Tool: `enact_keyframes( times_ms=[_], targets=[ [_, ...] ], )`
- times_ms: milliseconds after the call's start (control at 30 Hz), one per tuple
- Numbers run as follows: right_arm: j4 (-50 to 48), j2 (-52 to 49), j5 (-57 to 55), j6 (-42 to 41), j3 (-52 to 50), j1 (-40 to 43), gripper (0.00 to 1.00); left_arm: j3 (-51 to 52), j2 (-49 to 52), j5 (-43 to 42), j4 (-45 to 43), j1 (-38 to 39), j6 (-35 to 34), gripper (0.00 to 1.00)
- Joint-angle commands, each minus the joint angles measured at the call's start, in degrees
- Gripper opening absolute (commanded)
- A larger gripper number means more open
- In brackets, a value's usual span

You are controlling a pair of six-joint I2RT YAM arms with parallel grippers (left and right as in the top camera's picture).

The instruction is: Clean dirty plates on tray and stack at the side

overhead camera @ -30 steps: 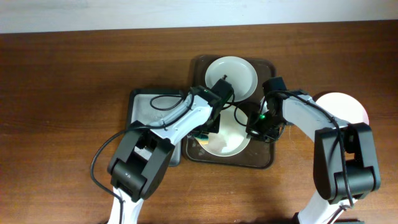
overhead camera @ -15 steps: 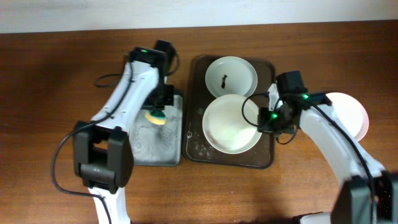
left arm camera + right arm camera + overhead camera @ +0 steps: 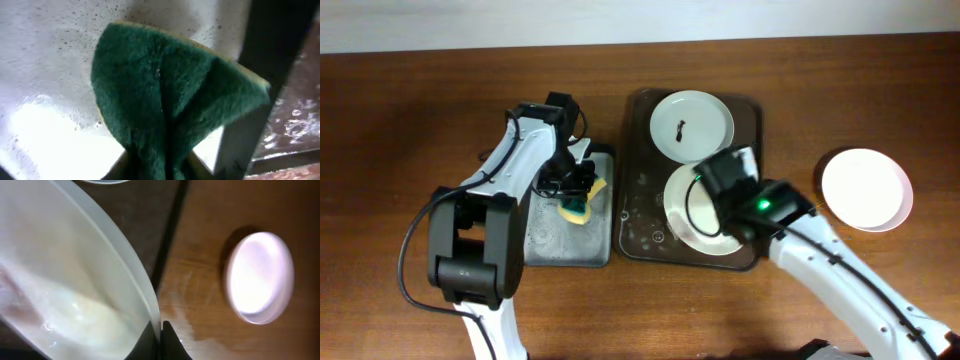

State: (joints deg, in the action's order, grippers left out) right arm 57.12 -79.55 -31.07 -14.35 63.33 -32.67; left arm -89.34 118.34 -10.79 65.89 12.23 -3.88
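I will next lift my right gripper and move it past the tray's edge, down onto the third white plate to let go, since that plate is already at the side.
The brown tray holds a white plate with a small dark smear at its far end. My right gripper is shut on the rim of a second white plate over the tray's near half. In the right wrist view the fingers pinch that plate's edge. A third white plate lies on the table to the right, also seen in the right wrist view. My left gripper is shut on a green and yellow sponge.
A smaller grey sponge tray lies left of the brown tray, wet with foam. The brown tray's wet rim shows at the right of the left wrist view. Bare wooden table surrounds both trays.
My left gripper carried the sponge off the plate to the grey sponge tray. My right arm swung round and now grips the near plate, which has shifted slightly right.
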Motion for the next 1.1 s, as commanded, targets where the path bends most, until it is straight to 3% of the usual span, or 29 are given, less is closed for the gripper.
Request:
enact_keyframes(
  times_ms=[0, 67, 233, 367, 467, 500, 533, 567, 700, 1067],
  targets=[
    [2.6, 0.8, -18.1, -5.7, 2.0, -6.0, 0.04, 0.1, -7.7, -1.4, -0.1, -0.3, 0.9, 0.34],
    [3.8, 0.8, -22.7, -5.7, 2.3, -9.4, 0.04, 0.1, -9.4, -1.4, 0.3, -0.3, 0.9, 0.41],
    [4.7, 0.9, -30.4, -5.7, 2.3, -15.3, 0.04, 1.6, -9.6, 1.6, 1.8, -0.3, 0.9, 0.43],
    [7.4, 0.9, -32.8, -6.1, 5.5, -17.9, 0.04, 2.6, -10.5, 0.9, 2.4, -0.3, 0.7, 0.30],
    [9.0, 1.3, -32.8, -6.1, 9.1, -17.9, 0.04, 2.6, -14.6, 0.5, 2.4, -0.3, 0.7, 0.31],
    [10.0, 1.7, -32.8, -6.1, 11.5, -17.9, 0.04, 2.6, -17.3, 0.7, 2.4, -0.4, 0.7, 0.35],
    [10.2, 2.0, -32.7, -6.1, 13.2, -17.9, 0.04, 2.6, -19.7, 0.7, 2.3, -0.4, 0.7, 0.49],
    [10.2, 2.4, -32.6, -6.1, 14.4, -17.9, 0.04, 2.6, -22.6, 0.7, 2.1, -0.4, 0.7, 1.00],
    [10.4, 3.1, -29.8, -6.1, 15.3, -17.9, 0.04, 2.6, -27.7, 0.7, 2.1, -0.4, 0.7, 1.00],
    [11.1, 0.2, -27.4, -6.1, 14.9, -17.9, 0.04, 2.6, -27.7, 0.7, 2.1, -0.4, 0.7, 1.00]
  ],
)
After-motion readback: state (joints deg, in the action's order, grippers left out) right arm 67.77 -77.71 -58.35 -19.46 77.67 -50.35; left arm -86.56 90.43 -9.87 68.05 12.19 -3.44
